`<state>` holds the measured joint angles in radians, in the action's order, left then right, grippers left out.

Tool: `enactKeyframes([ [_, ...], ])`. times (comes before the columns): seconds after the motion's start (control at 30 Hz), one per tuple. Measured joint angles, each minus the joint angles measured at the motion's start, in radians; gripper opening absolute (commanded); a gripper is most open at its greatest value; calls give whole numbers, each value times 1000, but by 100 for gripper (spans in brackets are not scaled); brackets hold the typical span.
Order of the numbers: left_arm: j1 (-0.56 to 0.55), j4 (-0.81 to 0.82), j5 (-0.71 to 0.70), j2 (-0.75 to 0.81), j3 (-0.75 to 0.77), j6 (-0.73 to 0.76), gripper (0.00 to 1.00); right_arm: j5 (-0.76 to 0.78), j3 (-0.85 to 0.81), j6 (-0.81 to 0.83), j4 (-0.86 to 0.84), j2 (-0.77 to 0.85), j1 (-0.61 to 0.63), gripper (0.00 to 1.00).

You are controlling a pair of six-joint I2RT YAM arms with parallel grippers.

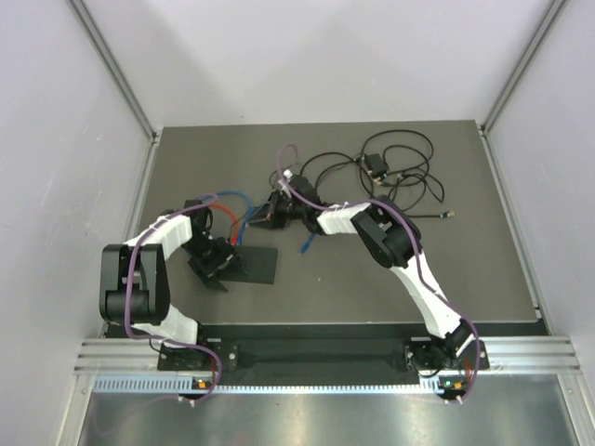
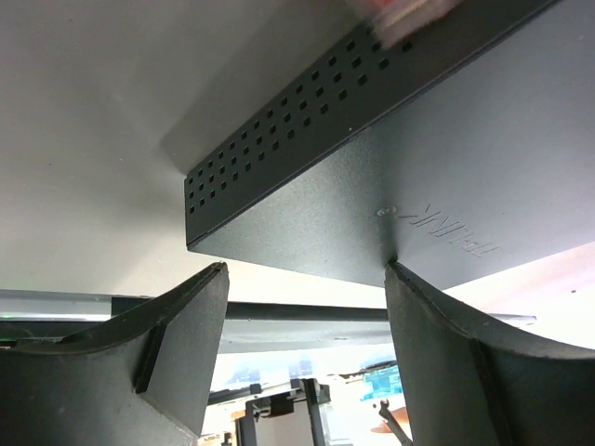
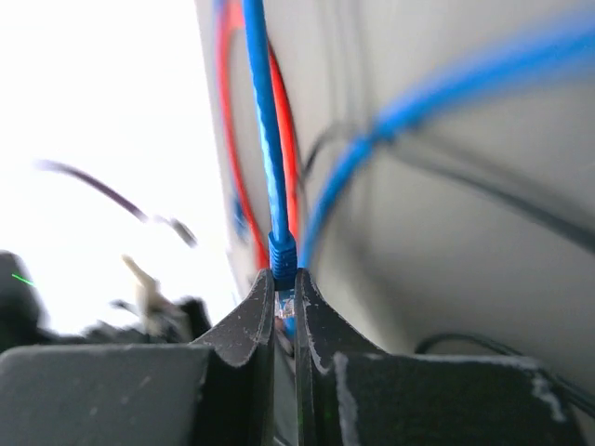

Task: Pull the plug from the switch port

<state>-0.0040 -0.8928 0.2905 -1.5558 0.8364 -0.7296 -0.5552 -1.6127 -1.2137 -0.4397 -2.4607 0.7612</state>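
Observation:
The blue plug is apart from the switch [image 1: 256,265], so the robot's right gripper will next carry the plug outward toward the adapter block and open by the black cables.
The switch [image 1: 256,265], a flat black box, lies on the mat left of centre; its ports do not show clearly. In the left wrist view its vented side [image 2: 307,102] fills the top. My left gripper [image 1: 216,258] is open, with its spread fingertips [image 2: 212,279] against the box's near left end. My right gripper [image 1: 271,212] is shut on the blue cable's plug [image 3: 282,253], holding it behind the switch and apart from it. The blue cable [image 3: 265,111] runs away from the fingers. A red cable [image 1: 230,221] leads to the switch's far edge.
A small black adapter block [image 1: 375,165] with looped thin black cables [image 1: 409,181] lies at the back right. A loose blue plug end [image 1: 304,246] lies right of the switch. Grey walls stand on both sides, with metal rails along the mat's edges.

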Motion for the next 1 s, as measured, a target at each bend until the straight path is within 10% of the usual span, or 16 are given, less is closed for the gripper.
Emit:
enactKeyframes([
  [0.27, 0, 0, 0, 1, 1, 0, 72, 80, -42, -9, -13, 2, -66, 0],
  [0.67, -7, 51, -27, 88, -47, 30, 71, 247, -377, 533, 634, 100, -233, 0],
  [1.0, -7, 38, -42, 222, -63, 69, 73, 288, -263, 646, 736, 154, -403, 47],
])
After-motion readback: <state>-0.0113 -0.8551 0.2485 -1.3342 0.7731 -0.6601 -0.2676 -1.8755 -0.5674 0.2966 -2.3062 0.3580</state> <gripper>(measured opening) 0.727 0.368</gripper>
